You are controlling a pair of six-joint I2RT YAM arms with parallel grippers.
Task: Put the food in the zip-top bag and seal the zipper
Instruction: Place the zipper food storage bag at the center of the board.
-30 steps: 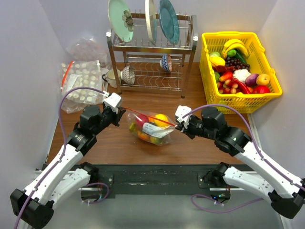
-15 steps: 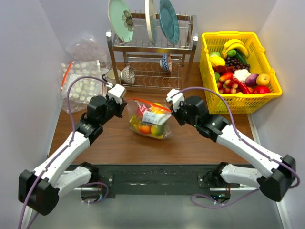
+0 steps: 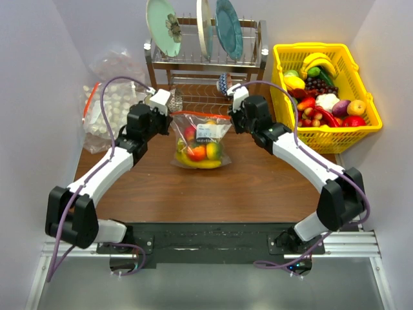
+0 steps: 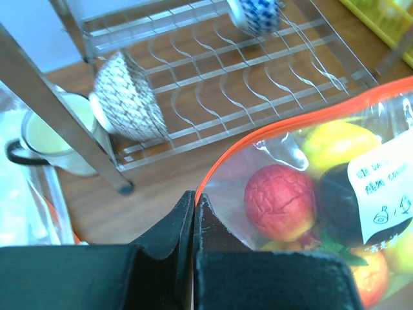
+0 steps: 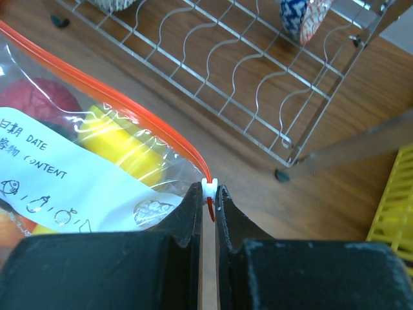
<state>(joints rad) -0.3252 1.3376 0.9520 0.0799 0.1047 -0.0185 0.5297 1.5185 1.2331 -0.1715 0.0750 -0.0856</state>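
Note:
The white slider (image 5: 208,188) goes with my right gripper away from my base toward the dish rack and slightly toward my left gripper next, then the right gripper opens.
The clear zip-top bag (image 3: 199,143) hangs between my two grippers in front of the dish rack, with the food (image 3: 197,152) inside: a red apple (image 4: 279,201), yellow pieces (image 5: 122,148) and orange ones. Its white label (image 5: 58,181) faces the right wrist camera. The red zipper (image 3: 200,115) runs taut along the top. My left gripper (image 4: 194,197) is shut on the zipper's left end. My right gripper (image 5: 209,188) is shut on the small white slider (image 5: 208,188) at the zipper's right end.
A metal dish rack (image 3: 206,77) with plates, bowls and a cup stands right behind the bag. A yellow basket (image 3: 319,97) of toy fruit sits at the back right. A larger clear bag of pale lumps (image 3: 110,110) lies at the back left.
Both grippers have lifted the bag and carried it away from me toward the dish rack. The bag now hangs upright with the zipper stretched level between them.

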